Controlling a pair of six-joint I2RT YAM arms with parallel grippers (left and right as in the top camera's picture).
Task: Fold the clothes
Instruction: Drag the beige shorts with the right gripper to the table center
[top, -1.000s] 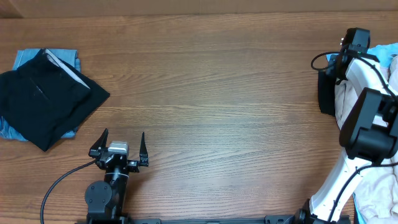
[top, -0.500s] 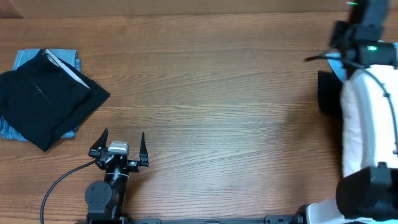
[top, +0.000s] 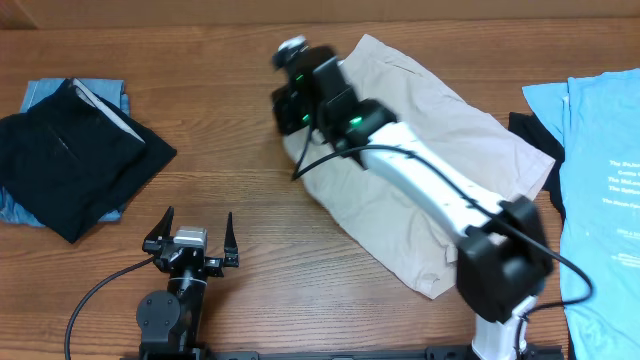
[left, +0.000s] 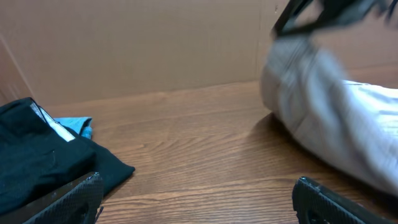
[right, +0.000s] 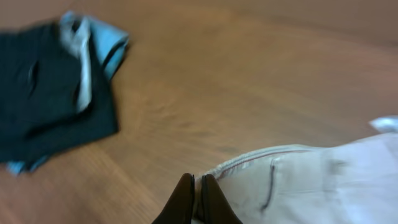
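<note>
Bare wood (top: 207, 168) (right: 144, 144) lies beside the black garment, with room for the waistband to spread. Next my right gripper will pull left in the overhead view and back over that wood, and let go of the waistband.
A beige garment (top: 420, 190) lies spread across the middle of the table, from the back centre to the front right. My right gripper (top: 292, 105) is shut on its left edge, and the right wrist view shows the fingers (right: 198, 190) pinching the hem of the beige cloth (right: 311, 186). My left gripper (top: 190, 232) is open and empty near the front left, with bare wood between its fingers (left: 196, 199). The beige garment (left: 336, 112) also shows at the right of the left wrist view.
A folded black garment (top: 70, 160) lies on a folded blue one (top: 45, 92) at the far left; both show in the right wrist view (right: 43, 106). A light blue T-shirt (top: 605, 180) over a dark garment (top: 535, 135) lies at the right edge.
My right arm has swung from the pile at the right edge to the table's centre, dragging the beige garment out and spreading it. The left arm has not moved.
</note>
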